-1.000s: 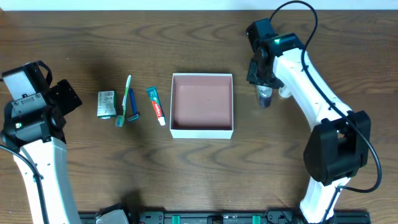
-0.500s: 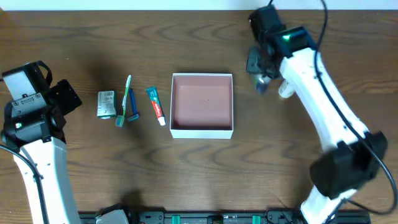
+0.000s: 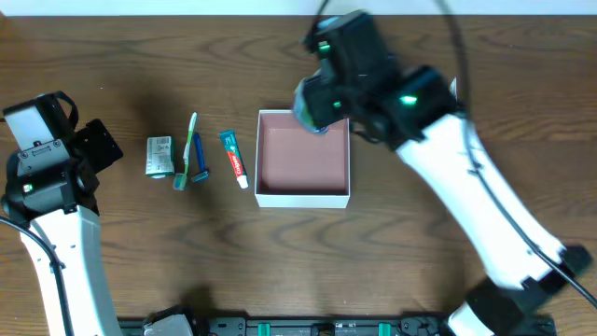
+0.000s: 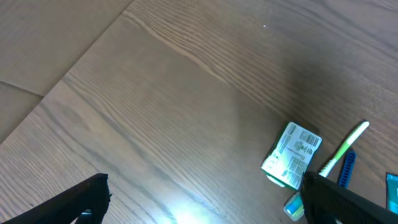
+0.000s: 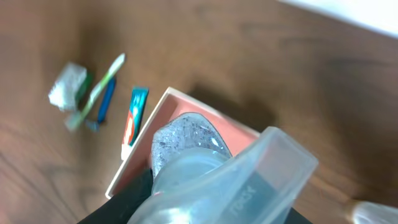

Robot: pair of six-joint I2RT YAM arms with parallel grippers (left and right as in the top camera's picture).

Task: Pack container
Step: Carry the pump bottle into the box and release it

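The robot's right gripper will bring the bottle (image 3: 309, 103), which is above the container's far edge, down toward the toothpaste side to get it into the container's far corner, then open.
The container (image 3: 303, 197), a shallow square box with white walls and a reddish-brown inside, stands at the table's middle; its corner shows in the right wrist view (image 5: 138, 154). My right gripper (image 3: 313, 105) is shut on a small clear bottle (image 5: 189, 152) and holds it above the container's far edge. The bottle (image 3: 309, 103) looks blurred from overhead. A toothpaste tube (image 3: 234, 158), a toothbrush (image 3: 190, 142), a blue razor (image 3: 199, 161) and a small green packet (image 3: 160, 156) lie in a row left of the container. My left gripper (image 4: 208, 205) is open and empty, left of the packet (image 4: 292, 152).
In the right wrist view the toothpaste (image 5: 134, 112), toothbrush (image 5: 99, 87), razor (image 5: 104, 102) and packet (image 5: 67, 84) lie beyond the container's left side. A white object (image 5: 373, 211) lies on the table at the lower right. The left arm (image 3: 47, 187) stands at the left edge.
My right arm has lifted the clear bottle from the table right of the container and swung left, bringing it over the container's far edge. The left arm has not moved.
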